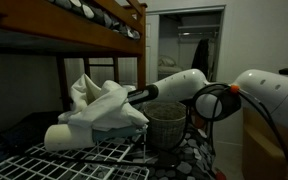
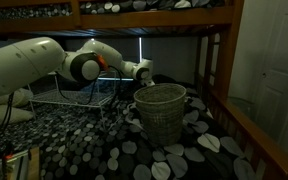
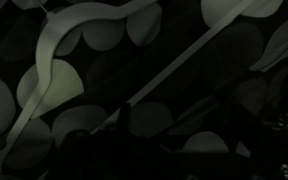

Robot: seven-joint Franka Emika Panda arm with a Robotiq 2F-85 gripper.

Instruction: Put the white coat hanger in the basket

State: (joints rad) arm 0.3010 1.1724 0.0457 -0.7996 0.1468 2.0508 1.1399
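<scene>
The gripper should go down onto the straight pale strip and turn to line up with it, because the strip lies at a slant on the bedspread in the wrist view.
The white coat hanger shows in the wrist view as a pale curved band and, to the right of it, a straight pale strip, lying on the dark spotted bedspread. The basket is a round woven bucket with dark sides and a paler rim; it stands upright on the bed in both exterior views. My gripper hovers low over the bedspread behind the basket, its tip hidden by white cloth in an exterior view. The jaws are too dark to make out. In the second exterior view the hanger is a pale curved shape lying on the bedspread just left of the basket.
A flat white wire rack lies behind the arm, with a heap of white cloth on it. Bunk-bed posts and the upper bunk hang overhead. A wooden bed rail runs along the side.
</scene>
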